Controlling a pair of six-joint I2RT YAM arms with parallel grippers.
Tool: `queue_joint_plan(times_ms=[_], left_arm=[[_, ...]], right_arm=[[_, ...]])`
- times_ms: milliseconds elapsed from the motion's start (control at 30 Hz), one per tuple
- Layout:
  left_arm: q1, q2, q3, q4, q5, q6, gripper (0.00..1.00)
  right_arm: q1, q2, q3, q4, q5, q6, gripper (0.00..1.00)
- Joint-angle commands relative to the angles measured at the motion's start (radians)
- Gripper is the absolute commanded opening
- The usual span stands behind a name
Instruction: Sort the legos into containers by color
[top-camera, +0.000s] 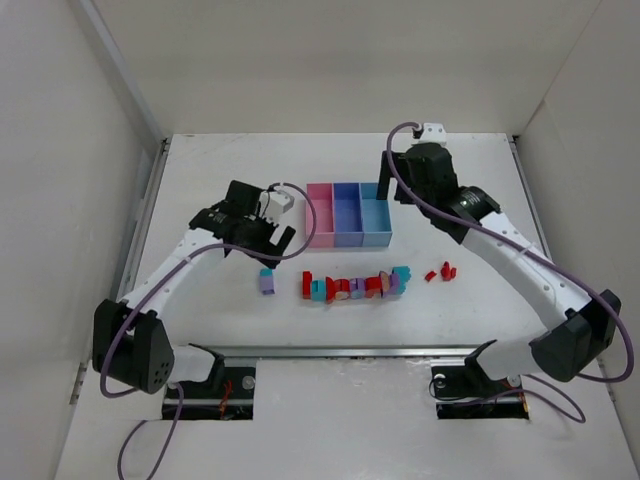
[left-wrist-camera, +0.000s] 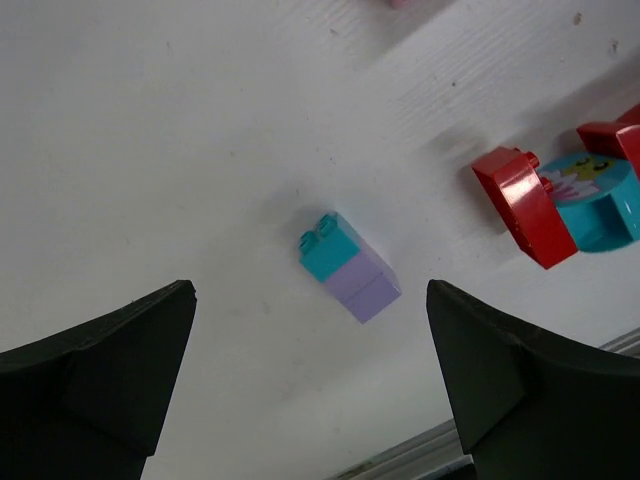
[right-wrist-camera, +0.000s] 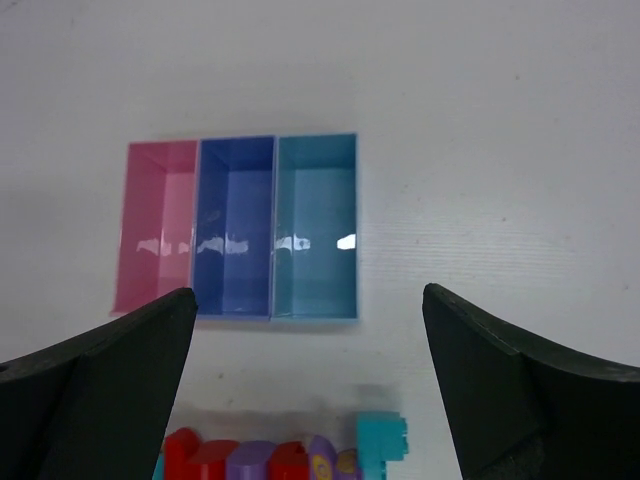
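Observation:
I need to move my left gripper down and slightly back next, turning it, onto the purple part of the stack (top-camera: 267, 281) (left-wrist-camera: 350, 265), because that part lies at a slant to the open fingers.
The three joined containers stand at the table's middle back: pink (top-camera: 320, 214), purple-blue (top-camera: 346, 214), light blue (top-camera: 375, 214); all three look empty in the right wrist view (right-wrist-camera: 240, 230). A row of red, purple and teal legos (top-camera: 350, 287) lies in front of them. A teal-on-purple stack (top-camera: 267, 281) lies apart to the left, and small red pieces (top-camera: 447, 270) to the right. My left gripper (top-camera: 265, 245) hovers open over that stack (left-wrist-camera: 350, 265), nothing between its fingers (left-wrist-camera: 308, 290). My right gripper (top-camera: 400, 185) hangs open above the bins' right end (right-wrist-camera: 308, 290), holding nothing.
White walls enclose the table on the left, back and right. A metal rail (top-camera: 350, 351) runs along the near edge by the arm bases. A red brick and a teal round piece (left-wrist-camera: 560, 195) lie right of the stack.

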Motion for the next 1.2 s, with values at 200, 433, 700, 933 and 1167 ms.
queue_joint_plan(times_ms=[200,433,700,933,1167], left_arm=[[-0.042,0.163,0.108,-0.009,-0.170,-0.528,1.00],[-0.120,0.156,-0.029,0.047,-0.265,-0.679,0.99],[-0.223,0.172,-0.009,-0.032,-0.302,-0.740,0.79],[-0.090,0.218,-0.076,-0.118,-0.253,-0.825,0.82],[-0.110,0.281,-0.050,-0.074,-0.265,-0.814,0.69]], right_arm=[[0.092,0.013,-0.043,-0.001,0.071,0.209,0.98],[0.102,0.022,-0.094,-0.013,0.070,0.257,0.95],[0.111,0.079,-0.085,-0.073,0.080,0.266,0.94],[0.111,0.079,-0.065,-0.082,0.089,0.257,0.94],[0.120,0.053,-0.096,-0.005,0.089,0.197,0.94]])
